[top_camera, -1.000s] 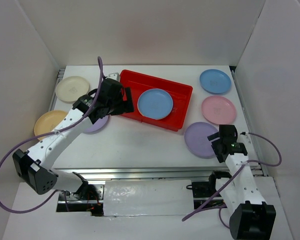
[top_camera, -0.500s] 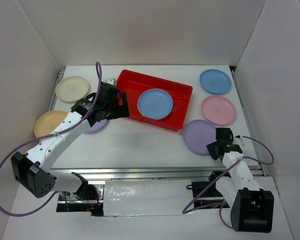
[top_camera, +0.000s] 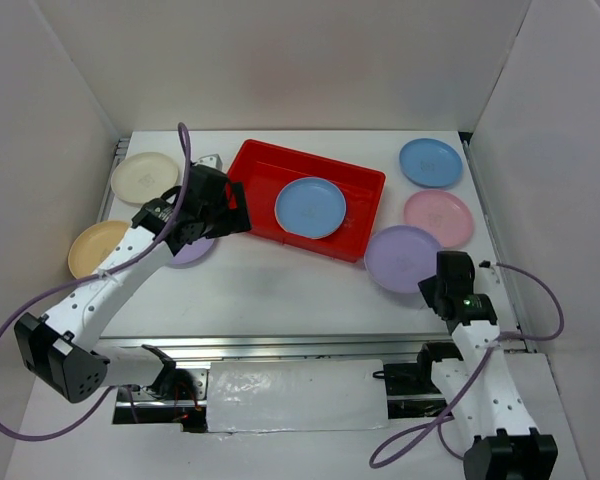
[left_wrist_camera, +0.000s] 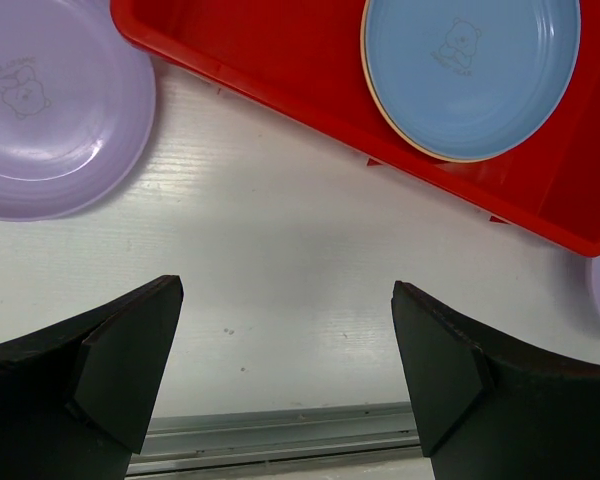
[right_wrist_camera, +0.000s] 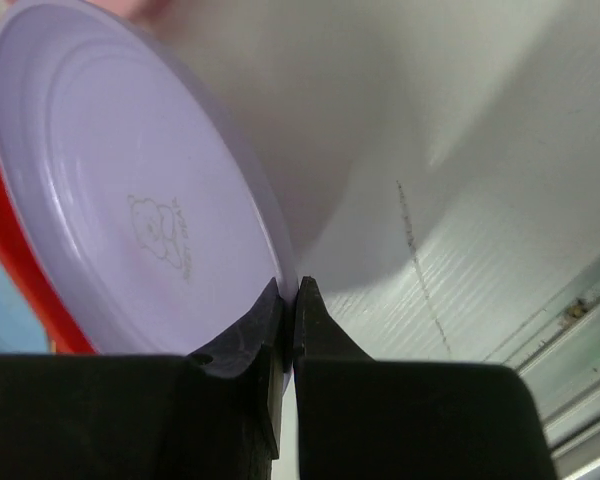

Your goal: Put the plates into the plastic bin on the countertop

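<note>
The robot's right gripper will rise, swing outward over the red bin (top_camera: 363, 190), and lower the purple plate onto the blue plate, which lies face up there.
The red plastic bin (top_camera: 363, 190) sits at the back middle of the white countertop (top_camera: 280, 290) and holds one blue plate (top_camera: 310, 207). My right gripper (top_camera: 435, 284) is shut on the near rim of a purple plate (top_camera: 400, 257), just right of the bin's near corner. In the right wrist view the fingertips (right_wrist_camera: 292, 298) pinch that plate (right_wrist_camera: 120, 190), which is tilted with a shadow under it. My left gripper (left_wrist_camera: 285, 305) is open and empty over bare countertop, between the bin (left_wrist_camera: 280, 70) and a second purple plate (left_wrist_camera: 50, 110).
A cream plate (top_camera: 143, 177) and a yellow-orange plate (top_camera: 92, 248) lie at the left. A blue plate (top_camera: 430, 162) and a pink plate (top_camera: 438, 218) lie at the right. Metal rails (top_camera: 280, 345) edge the countertop, and white walls stand close on three sides.
My right gripper has shut on the purple plate's rim and raised it toward the bin. My left gripper has drawn back leftward from the bin, still open.
</note>
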{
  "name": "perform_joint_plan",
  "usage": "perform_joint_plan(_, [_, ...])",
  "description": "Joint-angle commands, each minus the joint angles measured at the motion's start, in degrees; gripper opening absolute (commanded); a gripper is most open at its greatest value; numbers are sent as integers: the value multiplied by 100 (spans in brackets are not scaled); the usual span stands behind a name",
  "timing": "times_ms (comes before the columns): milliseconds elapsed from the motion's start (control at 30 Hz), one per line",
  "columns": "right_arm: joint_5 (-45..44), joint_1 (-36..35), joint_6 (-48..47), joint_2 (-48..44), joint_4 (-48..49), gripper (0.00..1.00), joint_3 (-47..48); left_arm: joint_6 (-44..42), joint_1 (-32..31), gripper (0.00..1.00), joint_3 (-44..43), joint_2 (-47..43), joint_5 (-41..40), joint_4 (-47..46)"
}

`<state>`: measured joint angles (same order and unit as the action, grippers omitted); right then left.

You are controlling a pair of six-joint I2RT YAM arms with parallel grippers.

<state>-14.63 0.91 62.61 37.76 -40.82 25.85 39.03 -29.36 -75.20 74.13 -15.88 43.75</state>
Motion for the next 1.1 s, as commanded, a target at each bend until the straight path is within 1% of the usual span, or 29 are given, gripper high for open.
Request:
perform_joint_plan(0, [-567,-64,129,-313,-654,0,920,-1,45,99,31,-249,-266,46])
perform_joint_plan(33, [-515,-256,7,-322,-656,0,1027,35,62,99,49,-267,-336,64])
perform_joint_plan(100, [-339,-328,-73,-278,-621,0,1368,140,115,99,58,-320,-530,160])
perform_joint_plan(167, [-251,-573,-187,-208,-472,0,1493,237,282,99,136,-346,-626,195])
perform_joint_plan(233, [108,-749,-528,-120,247,0,1476,386,535,99,242,-478,-618,178])
perform_joint_plan(300, [232,-978,-522,90,608,0,1598,404,721,99,427,-618,-426,21])
perform_joint_plan(333, [346,-1074,-617,396,775,0,1634,421,878,99,471,-662,-399,11])
perform_joint_plan(367, [460,-1284,-688,599,1317,0,1712,448,941,99,515,-724,-390,11])
perform_joint_plan(400, [801,-1373,-932,1210,1566,0,1809,483,1072,99,541,-742,-451,28])
perform_joint_plan(433, [926,-1478,-1030,1625,1751,0,1958,535,1143,99,611,-751,-486,37])
perform_joint_plan(467, [988,-1662,-1092,2047,1735,0,2481,640,1231,99,664,-803,-486,46])
perform_joint_plan(500, [1076,-1751,-1337,2547,1718,0,2791,659,1327,99,708,-821,-452,-6])
perform_joint_plan(533, [1251,-1839,-1417,3405,1709,0,3073,676,1537,99,778,-856,-286,-50])
perform_joint_plan(567, [1270,-2014,-1479,3788,1630,0,3606,685,1643,99,927,-917,-180,-103])
perform_joint_plan(600, [1287,-2103,-1619,4157,1604,0,3855,677,1731,99,998,-952,-92,-164])
perform_joint_plan(633, [1279,-2164,-1638,4752,1568,0,4075,659,1915,99,1103,-970,75,-234])
perform_joint_plan(667, [1253,-2200,-1664,4985,1464,0,4478,598,1987,99,1130,-970,146,-235])
perform_joint_plan(800, [1129,-2402,-1761,5890,1428,0,5140,422,2259,99,1218,-962,278,-226])
perform_joint_plan(933, [1068,-2350,-1805,6400,1243,0,5694,325,2400,99,1446,-970,349,-261])
perform_joint_plan(1067, [1068,-2218,-1857,6648,1243,1,6046,316,2549,99,1701,-1023,445,-410])
